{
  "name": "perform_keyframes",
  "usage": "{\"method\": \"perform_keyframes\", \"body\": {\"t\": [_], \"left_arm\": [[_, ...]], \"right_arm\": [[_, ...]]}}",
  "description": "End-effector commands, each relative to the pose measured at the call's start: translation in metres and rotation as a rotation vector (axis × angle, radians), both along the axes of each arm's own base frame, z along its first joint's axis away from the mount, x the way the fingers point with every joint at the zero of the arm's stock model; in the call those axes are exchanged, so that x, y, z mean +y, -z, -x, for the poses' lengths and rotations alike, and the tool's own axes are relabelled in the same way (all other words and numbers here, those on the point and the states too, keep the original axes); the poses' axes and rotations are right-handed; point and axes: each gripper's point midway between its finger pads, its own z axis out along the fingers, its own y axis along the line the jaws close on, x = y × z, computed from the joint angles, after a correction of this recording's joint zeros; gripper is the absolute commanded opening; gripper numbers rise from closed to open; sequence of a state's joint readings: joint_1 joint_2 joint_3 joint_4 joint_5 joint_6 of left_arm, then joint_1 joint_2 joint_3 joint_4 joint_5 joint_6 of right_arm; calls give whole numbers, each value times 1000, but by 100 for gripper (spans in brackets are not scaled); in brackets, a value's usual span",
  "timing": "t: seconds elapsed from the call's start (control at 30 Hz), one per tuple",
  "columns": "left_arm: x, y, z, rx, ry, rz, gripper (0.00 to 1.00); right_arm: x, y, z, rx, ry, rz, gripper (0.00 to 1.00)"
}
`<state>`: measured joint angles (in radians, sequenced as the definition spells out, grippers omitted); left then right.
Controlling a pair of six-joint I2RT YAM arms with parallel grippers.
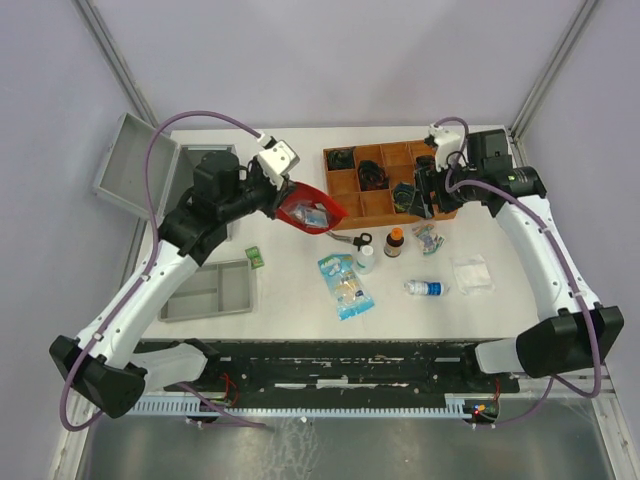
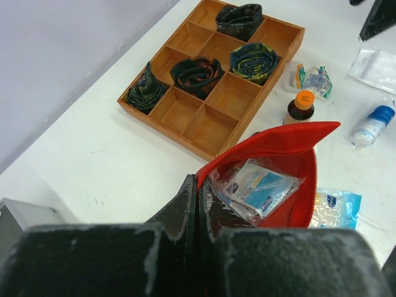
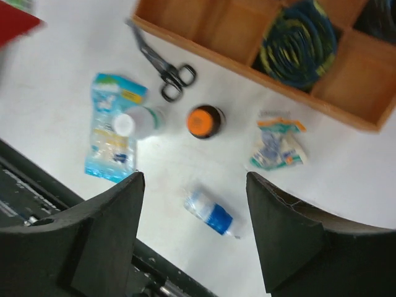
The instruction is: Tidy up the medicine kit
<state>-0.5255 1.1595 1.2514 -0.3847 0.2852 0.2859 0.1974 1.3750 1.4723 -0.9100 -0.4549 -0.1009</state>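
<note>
My right gripper should move back from the wooden tray [image 1: 342, 185] and go down onto the clear plastic bag's edge by the blue and white wrapped roll [image 3: 210, 213], because the bag lies loose.
The silver-grey medicine kit case [image 1: 135, 168] sits open at the far left of the table. My left gripper [image 1: 283, 196] is shut on the rim of a red zip pouch [image 1: 312, 213] and holds it open above the table; in the left wrist view [image 2: 199, 192] the pouch [image 2: 291, 154] holds clear packets of wipes [image 2: 257, 185]. My right gripper [image 1: 428, 192] is open and empty over the right end of the wooden tray [image 1: 342, 185]. In the right wrist view [image 3: 195, 204] a small blue-and-white roll in clear plastic wrap [image 3: 210, 213] lies on the table below and between its fingers.
A grey insert tray [image 1: 210, 290] lies at the front left. Loose on the table are scissors [image 1: 345, 240], a white bottle [image 1: 365, 258], an orange-capped brown bottle [image 1: 395, 242], a blue packet [image 1: 345, 285], a small packet [image 1: 428, 235], a white sachet [image 1: 472, 273] and a green item [image 1: 255, 257].
</note>
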Motion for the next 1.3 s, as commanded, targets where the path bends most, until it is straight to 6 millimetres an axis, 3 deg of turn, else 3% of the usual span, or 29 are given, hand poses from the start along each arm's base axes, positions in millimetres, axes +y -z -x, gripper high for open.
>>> {"method": "perform_keyframes", "body": {"t": [0.0,0.2,0.33,0.5,0.93,1.1,1.27], "left_arm": [[6,-18,-8,-10,-75,98,3],[12,-10,-13,3,-109,105,3],[12,-4,-18,2,-118,98,3],[9,1,-20,5,-110,96,3],[15,0,-23,-21,-134,87,3],[14,-1,-25,-21,-134,79,3],[13,-4,-25,-28,-127,89,3]], "right_arm": [[-66,56,-6,85,181,213,75],[-142,121,14,255,227,503,74],[-164,152,39,375,147,634,70],[-171,182,62,505,68,692,67],[-167,230,62,605,29,674,48],[-167,234,64,608,15,675,38],[-165,220,60,566,26,664,23]]}}
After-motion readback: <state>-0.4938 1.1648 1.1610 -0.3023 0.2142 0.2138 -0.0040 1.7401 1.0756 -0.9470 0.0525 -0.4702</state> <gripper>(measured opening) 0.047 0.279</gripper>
